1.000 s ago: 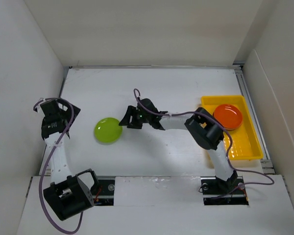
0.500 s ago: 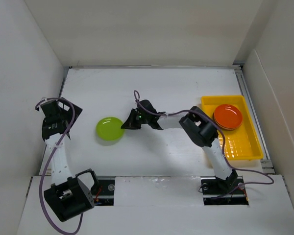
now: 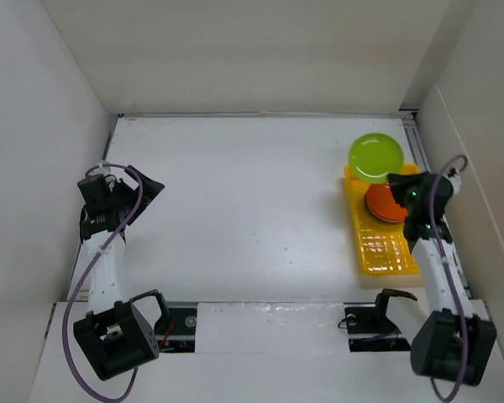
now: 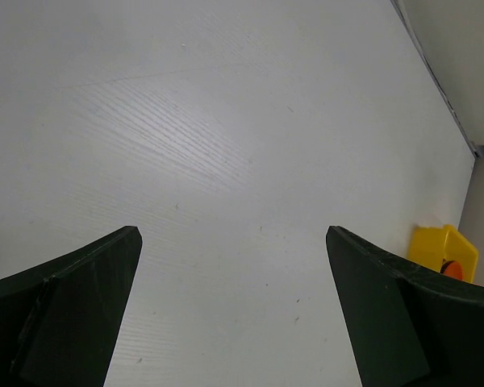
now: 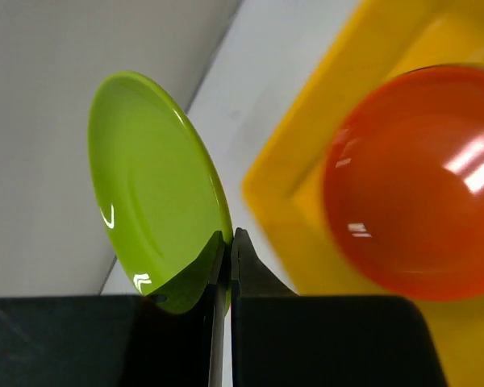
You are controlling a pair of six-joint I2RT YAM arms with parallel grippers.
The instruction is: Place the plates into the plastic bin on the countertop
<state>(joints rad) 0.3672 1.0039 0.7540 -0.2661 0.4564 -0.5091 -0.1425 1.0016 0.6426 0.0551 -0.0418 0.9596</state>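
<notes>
The lime green plate (image 3: 376, 157) is past the bin's far edge, and the orange plate (image 3: 383, 206) lies below and back, so next my right gripper should draw the first one back, lower and release it.
My right gripper (image 3: 395, 179) (image 5: 228, 235) is shut on the rim of a lime green plate (image 3: 376, 157) (image 5: 149, 185). It holds the plate tilted up in the air, over the far end of the yellow plastic bin (image 3: 387, 248) (image 5: 300, 181). An orange plate (image 3: 383, 206) (image 5: 423, 181) lies in the bin's far half, partly hidden by the right wrist in the top view. My left gripper (image 3: 148, 186) (image 4: 232, 234) hangs open over the white countertop (image 3: 252, 193) at the left, with nothing between its fingers. The bin (image 4: 440, 243) shows far off in the left wrist view.
White walls close in the countertop on the left, back and right. The bin stands hard against the right edge, beside a metal rail (image 3: 428, 168). Both arm bases sit on the near edge.
The right gripper closed on the green plate on the left part of the table, then swung right and lifted it over the bin's far end. The left gripper shifted slightly right and stayed open.
</notes>
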